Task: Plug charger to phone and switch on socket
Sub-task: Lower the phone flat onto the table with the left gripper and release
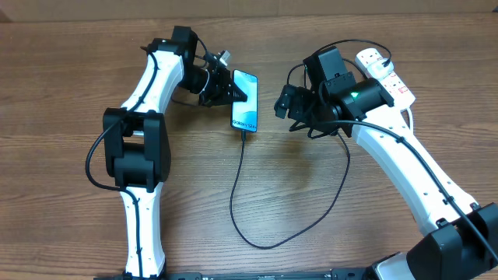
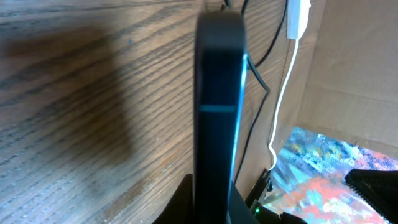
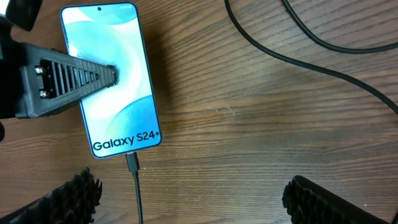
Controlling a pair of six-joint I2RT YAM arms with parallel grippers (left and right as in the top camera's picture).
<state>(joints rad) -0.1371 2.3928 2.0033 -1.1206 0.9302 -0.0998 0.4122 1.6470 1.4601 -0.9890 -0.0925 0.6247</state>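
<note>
The connector already sits in the phone's near end, so next the phone in my left gripper should go down onto the bare wood below and be released.
The phone (image 1: 244, 99) lies left of centre, its screen up with "Galaxy S24+" at the near end (image 3: 112, 81). My left gripper (image 1: 232, 89) is shut on the phone's left edge. In the left wrist view the phone (image 2: 217, 106) stands edge-on between the jaws (image 2: 211, 208). The charger's connector tip (image 3: 132, 162) sits in the phone's near end. Its black cable (image 1: 236, 194) loops forward, then right and back toward the socket (image 1: 387, 71), a white strip at the far right. My right gripper (image 1: 284, 101) is open and empty just right of the phone; its fingers (image 3: 199, 199) straddle bare wood.
The socket's thick white lead (image 2: 283, 106) lies on the table, running toward the near side. More black cable (image 3: 323, 43) crosses the wood right of the phone. The right arm covers part of the socket.
</note>
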